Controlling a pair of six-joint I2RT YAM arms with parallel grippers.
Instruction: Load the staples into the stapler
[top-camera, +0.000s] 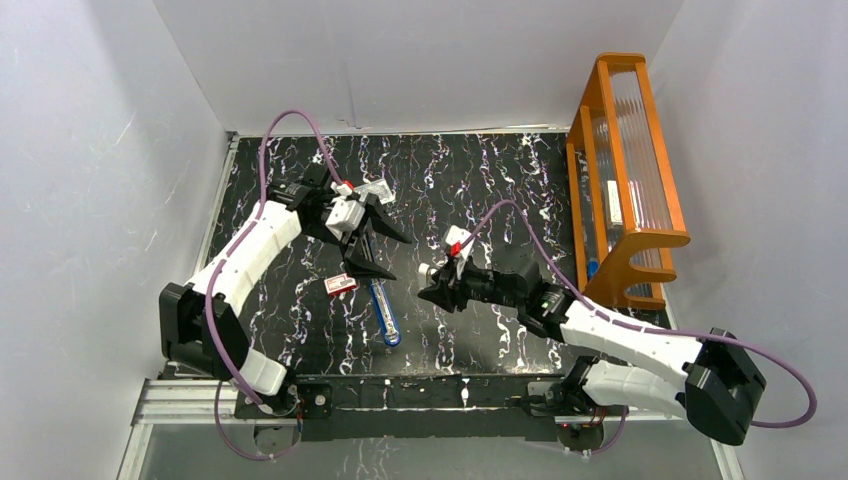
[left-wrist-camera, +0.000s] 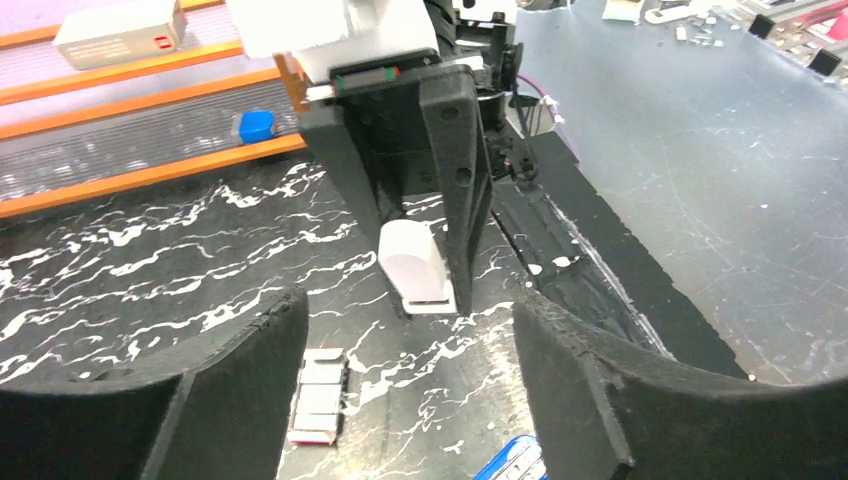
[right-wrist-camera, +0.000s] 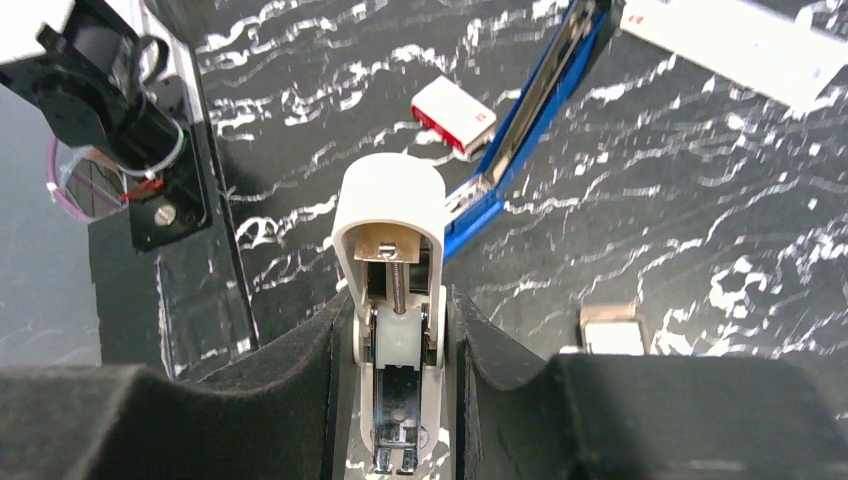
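Note:
The bare tabletop (right-wrist-camera: 495, 275) beside the stapler is below my right gripper and to its left in the top view, so I will lower my right gripper toward that spot next to release the tool (right-wrist-camera: 395, 250).
The blue stapler (top-camera: 383, 312) lies swung open on the black marbled table, its silver rail showing (right-wrist-camera: 530, 110). The staples' red-and-white box (top-camera: 341, 284) rests just left of it (right-wrist-camera: 453, 115), and an open tray of staples shows by my left finger (left-wrist-camera: 318, 400). A small cardboard tray (right-wrist-camera: 612, 335) lies to the right of my right fingers. My left gripper (top-camera: 385, 252) hangs open above the box and stapler, nothing between its fingers (left-wrist-camera: 410, 310). My right gripper (top-camera: 432, 290) is shut on a white hinged tool (right-wrist-camera: 395, 250) with a metal rail and spring inside, its end also seen ahead (left-wrist-camera: 415, 265).
An orange wooden rack (top-camera: 625, 170) stands along the right side, with a blue item (left-wrist-camera: 256, 125) and a white carton (left-wrist-camera: 118, 32) on it. A flat clear packet with a white-and-red label (top-camera: 375, 190) lies behind the left gripper. White walls enclose the table.

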